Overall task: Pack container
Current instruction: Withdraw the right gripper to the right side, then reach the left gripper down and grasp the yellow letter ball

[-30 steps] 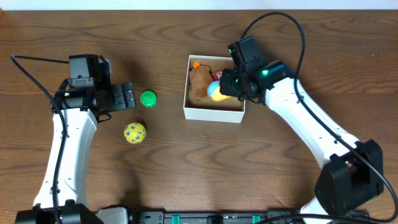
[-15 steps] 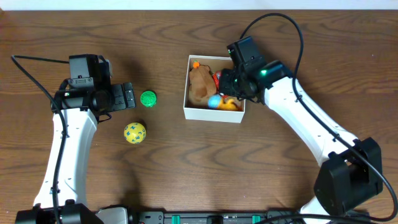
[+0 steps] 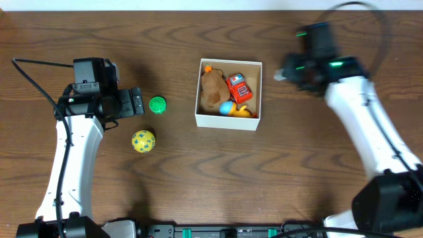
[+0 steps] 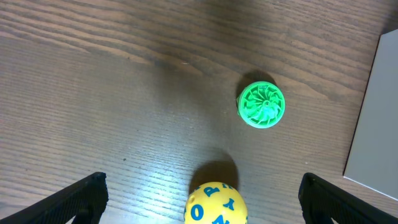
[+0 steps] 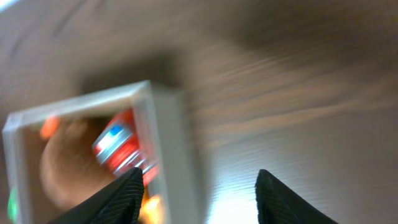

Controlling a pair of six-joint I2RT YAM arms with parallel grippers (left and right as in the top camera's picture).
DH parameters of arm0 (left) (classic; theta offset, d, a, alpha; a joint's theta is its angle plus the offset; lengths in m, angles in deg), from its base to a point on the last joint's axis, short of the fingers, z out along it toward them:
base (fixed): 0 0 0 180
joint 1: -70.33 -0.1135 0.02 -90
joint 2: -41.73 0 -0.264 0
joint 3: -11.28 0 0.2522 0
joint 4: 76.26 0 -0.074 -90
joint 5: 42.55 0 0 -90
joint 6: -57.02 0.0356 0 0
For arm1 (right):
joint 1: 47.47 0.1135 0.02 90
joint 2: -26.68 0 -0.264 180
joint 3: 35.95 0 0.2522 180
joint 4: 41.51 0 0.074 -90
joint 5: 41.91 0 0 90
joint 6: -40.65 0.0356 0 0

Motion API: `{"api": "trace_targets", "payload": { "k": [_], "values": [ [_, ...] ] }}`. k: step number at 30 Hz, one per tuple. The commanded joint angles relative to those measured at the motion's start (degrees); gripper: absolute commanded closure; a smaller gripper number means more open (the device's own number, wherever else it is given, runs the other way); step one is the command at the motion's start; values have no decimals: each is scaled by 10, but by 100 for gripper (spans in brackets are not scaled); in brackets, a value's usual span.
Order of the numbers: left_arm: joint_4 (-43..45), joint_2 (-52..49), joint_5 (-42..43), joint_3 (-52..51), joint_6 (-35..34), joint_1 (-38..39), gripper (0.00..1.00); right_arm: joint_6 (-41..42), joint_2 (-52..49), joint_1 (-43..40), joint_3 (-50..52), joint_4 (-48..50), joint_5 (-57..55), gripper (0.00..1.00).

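Observation:
My left gripper should move down toward the yellow ball next, with its open fingers going around the ball's sides.
The container (image 3: 227, 121) is a white square box at the table's middle; it also shows blurred in the right wrist view (image 5: 168, 143). Inside lie a brown plush toy (image 3: 211, 89), a red toy (image 3: 238, 88) and a blue and yellow toy (image 3: 234, 109). A green disc (image 3: 157, 104) and a yellow ball with blue letters (image 3: 143, 141) lie on the table left of the box; both show in the left wrist view (image 4: 261, 104) (image 4: 216, 203). My left gripper (image 4: 199, 199) is open just left of the green disc. My right gripper (image 5: 199, 199) is open and empty, just right of the box.
The table is dark brown wood (image 3: 198, 178). Black cables run from both arms. A black device bar lies along the front edge (image 3: 225, 231).
My right gripper has let go of the blue and yellow toy into the box, then swung away to the right of it. The left arm has not moved.

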Motion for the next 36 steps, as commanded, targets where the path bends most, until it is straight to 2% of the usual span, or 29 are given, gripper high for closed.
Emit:
{"api": "trace_targets", "payload": {
  "k": [1,5,8,9,12,16,21,27,36],
  "values": [
    [-2,-3,0,12,7,-2,2,12,12,-80,-8,-22,-12,38],
    [-3,-3,0,11,-15,-2,2,12,11,-153,-8,-59,7,20],
    [-14,-3,0,11,-38,-2,2,11,11,-179,-8,-78,4,3],
    [-12,-3,0,11,-38,-2,2,11,11,-184,-8,-81,4,1],
    [-6,-3,0,11,-30,-2,2,11,11,-194,-8,-83,4,1],
    [-21,-4,0,17,20,0,1,11,11,-196,-8,-83,5,1],
    [-100,-45,-3,80,63,1,1,11,11,-196,-8,-82,5,1],
    [-241,-102,12,123,30,1,1,12,11,-196,-8,-82,5,1],
    [-240,-156,17,115,29,40,1,12,11,-196,-8,-82,5,1]
  ]
}}
